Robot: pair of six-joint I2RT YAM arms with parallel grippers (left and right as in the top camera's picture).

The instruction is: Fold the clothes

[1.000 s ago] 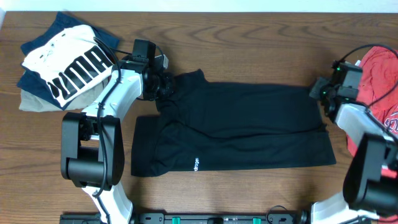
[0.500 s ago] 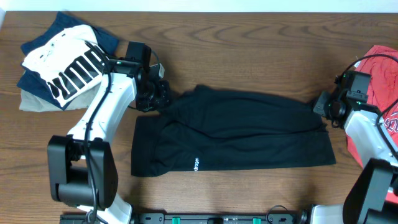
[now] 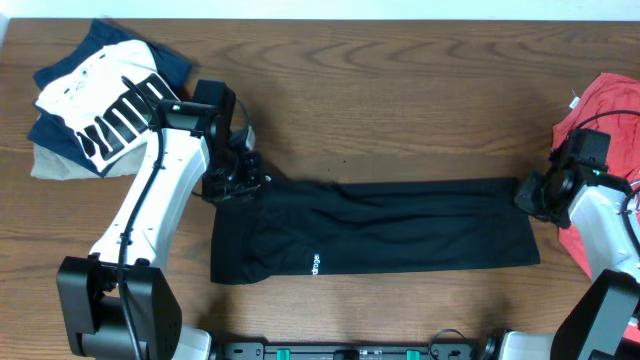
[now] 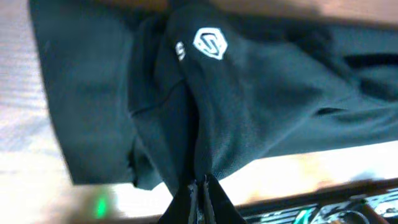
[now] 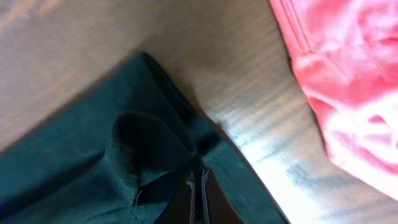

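Note:
I will move my left gripper down and back over the garment's flat end [image 3: 234,248] [image 4: 90,118] and let go, because the corner of the garment that it pinches is still hanging bunched above the layer lying below.
The black garment [image 3: 380,228] lies as a long band across the table's middle, small white lettering near its front hem. My left gripper [image 3: 238,185] is shut on its far left corner. In the left wrist view the fabric [image 4: 249,99] with a white hexagon logo bunches into the closed fingers [image 4: 200,185]. My right gripper [image 3: 531,192] is shut on the garment's far right corner. The right wrist view shows dark fabric [image 5: 93,149] pinched in the closed fingers [image 5: 198,183].
A pile with the white PUMA shirt [image 3: 100,105] sits at the far left. The red T-shirt [image 3: 610,120] lies at the right edge, also in the right wrist view [image 5: 342,74]. A black rail [image 3: 350,351] runs along the front edge.
Both grippers have pulled the garment's far edge toward the front. The far half now lies over the near half, so the garment is a narrower band.

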